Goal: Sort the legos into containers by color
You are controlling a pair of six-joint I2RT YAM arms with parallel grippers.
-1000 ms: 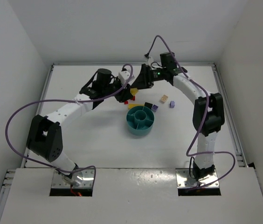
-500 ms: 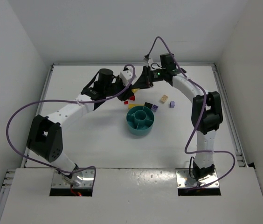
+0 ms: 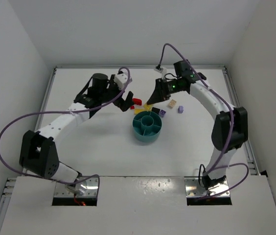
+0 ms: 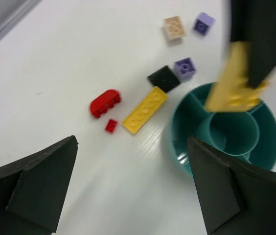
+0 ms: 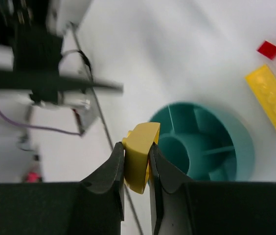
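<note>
My left gripper comes down to the right in the top view onto the yellow plate below it next, at the plate's end clear of the black brick.
The round teal dish with wedge compartments stands mid-table. My right gripper hangs just behind it, shut on a yellow brick that sits above the dish's rim. The left wrist view shows that brick over the dish. My left gripper is open and holds nothing, left of the loose legos. Behind the dish lie a red curved brick, a tiny red piece, a yellow plate, a black brick, a purple one, a tan one and a lavender one.
The white table has raised rails at its left and right edges and white walls around it. The two arms reach in from either side and their grippers stand close together behind the dish.
The left gripper has opened and drawn back to the left. The right gripper has shut on the yellow brick and carried it right, toward the dish.
</note>
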